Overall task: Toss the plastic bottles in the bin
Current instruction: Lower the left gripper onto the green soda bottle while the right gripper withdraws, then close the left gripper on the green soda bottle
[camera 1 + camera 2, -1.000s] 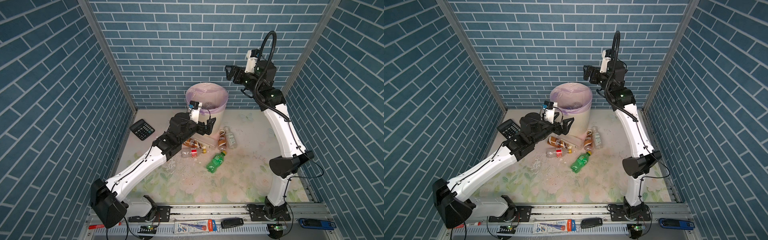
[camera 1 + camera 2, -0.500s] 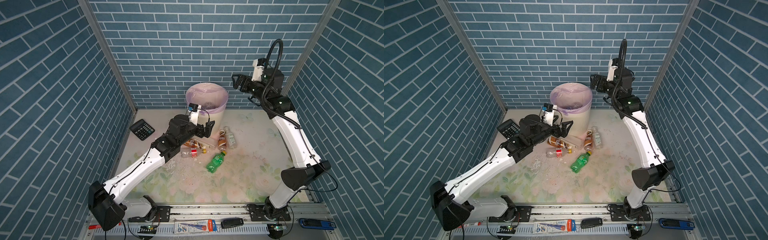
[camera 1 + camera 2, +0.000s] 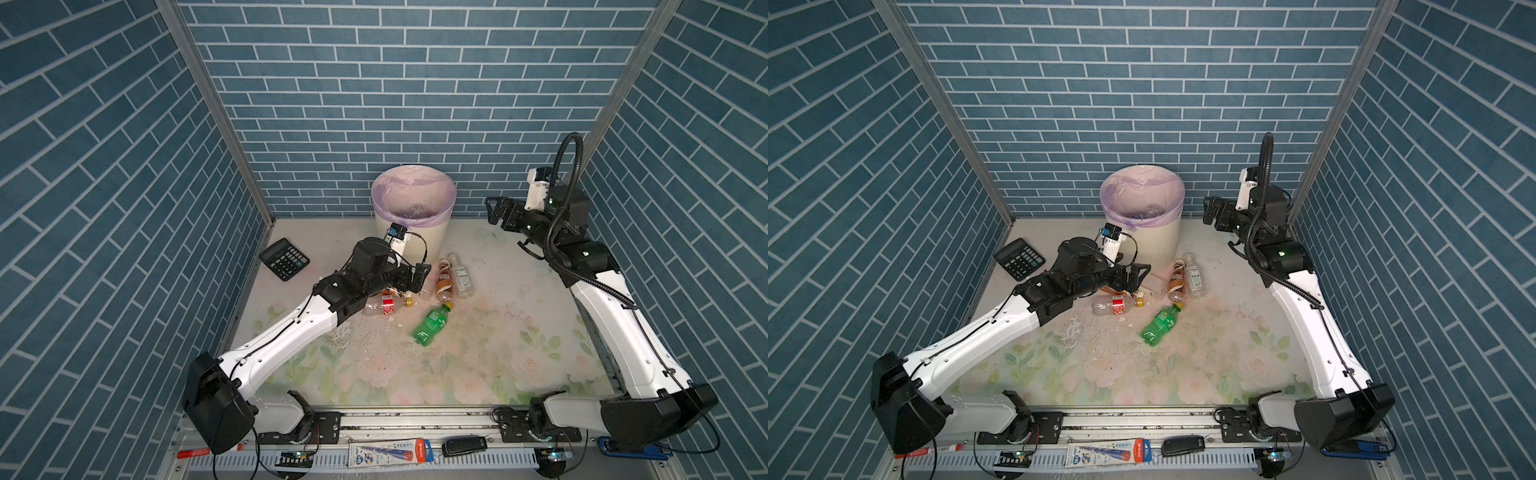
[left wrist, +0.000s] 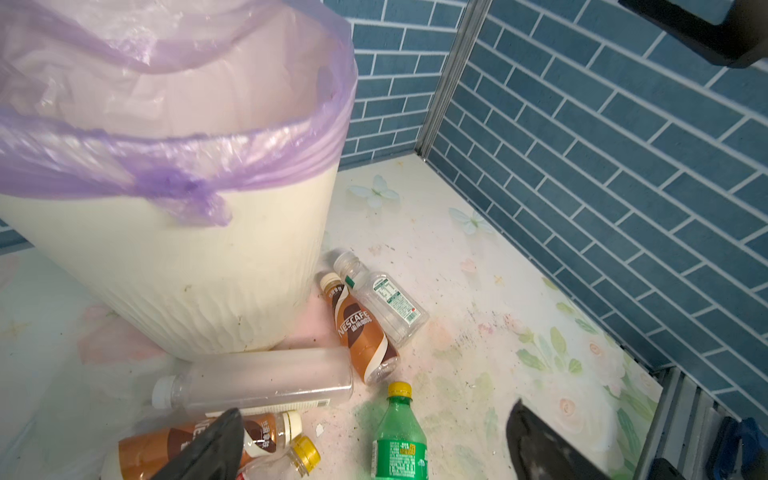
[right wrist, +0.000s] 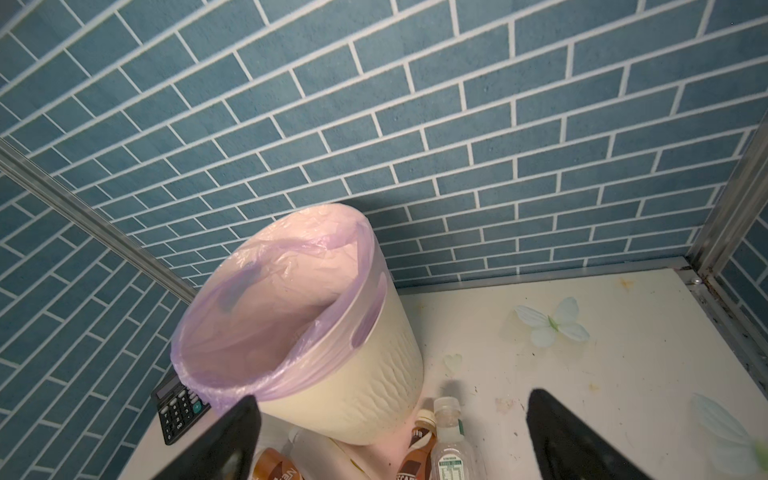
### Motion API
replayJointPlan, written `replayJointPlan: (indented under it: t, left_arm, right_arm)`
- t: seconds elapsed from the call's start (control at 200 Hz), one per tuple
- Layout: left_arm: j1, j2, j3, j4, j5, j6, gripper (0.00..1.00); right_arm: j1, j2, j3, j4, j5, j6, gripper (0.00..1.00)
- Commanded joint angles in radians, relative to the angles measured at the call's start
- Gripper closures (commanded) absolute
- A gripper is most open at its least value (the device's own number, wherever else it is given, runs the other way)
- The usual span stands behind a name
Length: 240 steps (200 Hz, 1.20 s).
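My left gripper should move back and down to straddle the green bottle's body by its base (image 3: 424,331), as the bottle's near end lies out in the open.
The cream bin (image 3: 432,239) (image 3: 1163,247) with its lilac liner stands at the back wall. In front of it lie several plastic bottles: a green one (image 3: 432,325) (image 4: 399,440), two brown-labelled ones (image 3: 444,280) (image 4: 361,332), a clear green-labelled one (image 3: 462,276) (image 5: 451,453), a red-labelled one (image 3: 384,307), and a long clear one (image 4: 257,380). My left gripper (image 3: 417,278) (image 4: 374,411) hovers open and empty over the left of the cluster. My right gripper (image 3: 492,210) (image 5: 392,398) hangs open and empty in the air, right of the bin.
A black calculator (image 3: 284,258) lies at the left wall. Brick walls close three sides. The front rail carries a red marker pen (image 3: 193,453) and small items. The right arm's cable loop (image 3: 569,166) rises near the right corner post.
The right gripper has swung down and to the right, away from above the bin's rim. The left gripper has dipped slightly toward the bottles. Both stayed open.
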Motion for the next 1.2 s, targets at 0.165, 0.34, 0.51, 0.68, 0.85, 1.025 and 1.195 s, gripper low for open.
replayJointPlan:
  t: [0.165, 0.34, 0.51, 0.68, 0.85, 1.025, 1.195]
  left_arm:
    - [-0.077, 0.118, -0.021, -0.086, -0.053, -0.02, 0.01]
    - [-0.124, 0.206, -0.003, -0.125, -0.054, -0.019, 0.01]
    - [-0.144, 0.27, -0.019, -0.109, -0.046, -0.047, 0.01]
    - [-0.147, 0.31, -0.031, -0.079, -0.011, -0.081, 0.01]
    - [-0.148, 0.35, -0.044, -0.084, -0.007, -0.088, 0.01]
    - [-0.15, 0.388, -0.081, -0.055, 0.025, -0.115, 0.01]
    - [-0.154, 0.4, -0.096, -0.036, 0.021, -0.118, 0.02]
  right_arm:
    - [-0.003, -0.12, -0.26, -0.037, -0.051, 0.072, 0.01]
    - [-0.003, -0.187, -0.428, -0.049, -0.133, 0.075, 0.01]
    - [-0.003, -0.258, -0.594, 0.023, -0.249, 0.098, 0.01]
    - [-0.002, -0.305, -0.708, 0.088, -0.323, 0.133, 0.01]
    - [-0.002, -0.334, -0.762, 0.102, -0.322, 0.151, 0.01]
    - [-0.002, -0.333, -0.774, 0.081, -0.296, 0.151, 0.01]
    - [-0.004, -0.337, -0.775, 0.072, -0.27, 0.158, 0.01]
